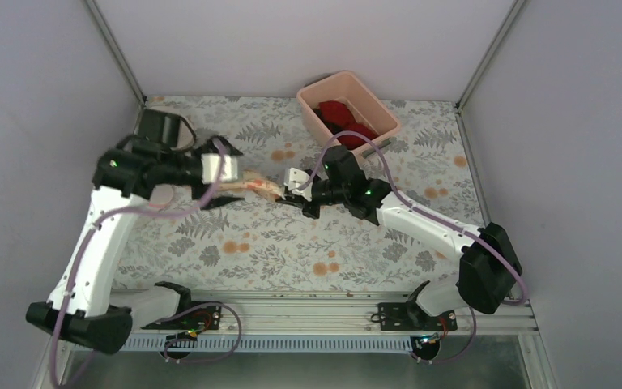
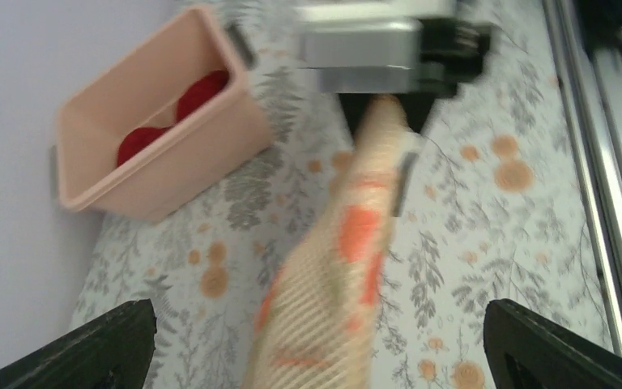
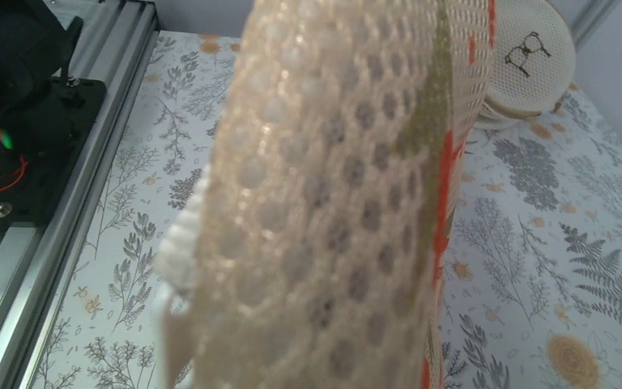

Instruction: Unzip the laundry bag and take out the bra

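Observation:
The left gripper moves down, open, and toward my right gripper onto the bag's flowered mesh part (image 1: 251, 184) (image 2: 320, 336) next, because the bag already runs between its spread fingers.
The laundry bag (image 1: 257, 188), cream mesh with orange-red flowers, hangs stretched above the table between my two grippers. My right gripper (image 1: 293, 191) is shut on its right end; in the left wrist view its jaws (image 2: 385, 109) pinch the bag's tip. My left gripper (image 1: 231, 174) is open, its black fingers (image 2: 105, 348) spread wide on either side of the bag (image 2: 332, 292), which runs between them. In the right wrist view the bag (image 3: 332, 203) fills the frame and hides the right fingers; a white zip edge (image 3: 180, 243) shows on its left. The bra is hidden.
A pink bin (image 1: 372, 101) with red garments (image 1: 342, 115) stands at the back right, also in the left wrist view (image 2: 154, 154). A round beige bag with a black drawing (image 3: 530, 57) lies at the far left. The metal rail (image 1: 308, 308) runs along the near edge.

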Motion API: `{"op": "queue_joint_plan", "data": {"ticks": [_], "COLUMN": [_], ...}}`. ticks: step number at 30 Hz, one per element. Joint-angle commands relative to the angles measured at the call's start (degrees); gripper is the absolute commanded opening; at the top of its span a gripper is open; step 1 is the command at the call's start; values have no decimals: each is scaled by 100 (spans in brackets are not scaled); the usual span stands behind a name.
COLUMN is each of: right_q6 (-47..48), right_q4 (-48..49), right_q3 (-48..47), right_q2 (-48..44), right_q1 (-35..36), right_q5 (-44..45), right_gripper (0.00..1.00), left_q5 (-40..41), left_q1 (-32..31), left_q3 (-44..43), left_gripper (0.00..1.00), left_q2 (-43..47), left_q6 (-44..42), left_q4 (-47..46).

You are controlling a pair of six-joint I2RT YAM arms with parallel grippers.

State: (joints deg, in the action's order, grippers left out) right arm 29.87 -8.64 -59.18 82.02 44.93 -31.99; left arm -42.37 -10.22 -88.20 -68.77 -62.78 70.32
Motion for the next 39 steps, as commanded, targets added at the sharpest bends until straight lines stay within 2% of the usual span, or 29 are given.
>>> {"op": "queue_joint_plan", "data": {"ticks": [1,3,9,11,13,15,17,18,19,20,21,22,25,27,29,33,36,39], "right_q6": [264,389,726,888,1053,1123,1135,1040,918,823,747,656,388,176,-117,-1035,-1659,-2061], "right_q4": [99,82,264,362,446,529,602,751,889,1004,1108,1200,1297,1257,1293,1738,2077,2324], "right_q3": [-145,-136,70,170,247,274,294,320,346,367,379,388,386,374,394,486,537,547], "right_q2": [-143,-162,-402,-501,-577,-638,-696,-725,-753,-783,-815,-857,-1001,-1132,-1306,-1634,-1690,-1558], "right_q1": [-10,-10,13,24,54,68,69,69,62,60,60,60,60,60,60,52,51,42], "right_q5": [-392,-386,-25,56,171,259,347,485,685,927,1145,1386,1859,1872,1718,1436,1403,1330], "right_gripper": [4,4,4,4,4,4,4,10,21,37,59,66,75,76,79,86,79,66], "left_q5": [1519,2069,2332,2352,2391,2425,2395,2396,2473,2660,3107,3516,4905,5447,5649,5881,5827,5536], "left_q1": [-1166,-1369,-1385,-1386,-1382,-1386,-1386,-1393,-1395,-1406,-1431,-1479,-1651,-1667,-1698,-1830,-1899,-1956], "left_q3": [1092,1475,2066,2203,2287,2357,2394,2411,2440,2482,2546,2607,3007,3285,3480,3956,4390,4681], "left_gripper": [100,100,100,94,77,55,23,8,3,2,2,2,2,2,2,2,2,2], "left_q2": [674,787,597,637,664,698,764,814,876,920,948,984,1150,1342,1521,1777,1808,1855], "left_q6": [-642,-416,-446,-322,-222,-160,-131,-26,197,556,1102,1393,1577,1219,618,-1048,-2355,-3100], "left_q4": [-956,-1597,-1807,-2113,-2418,-2608,-2703,-2807,-2979,-3256,-3551,-3808,-4882,-5760,-6680,-8419,-9712,-10629]}}
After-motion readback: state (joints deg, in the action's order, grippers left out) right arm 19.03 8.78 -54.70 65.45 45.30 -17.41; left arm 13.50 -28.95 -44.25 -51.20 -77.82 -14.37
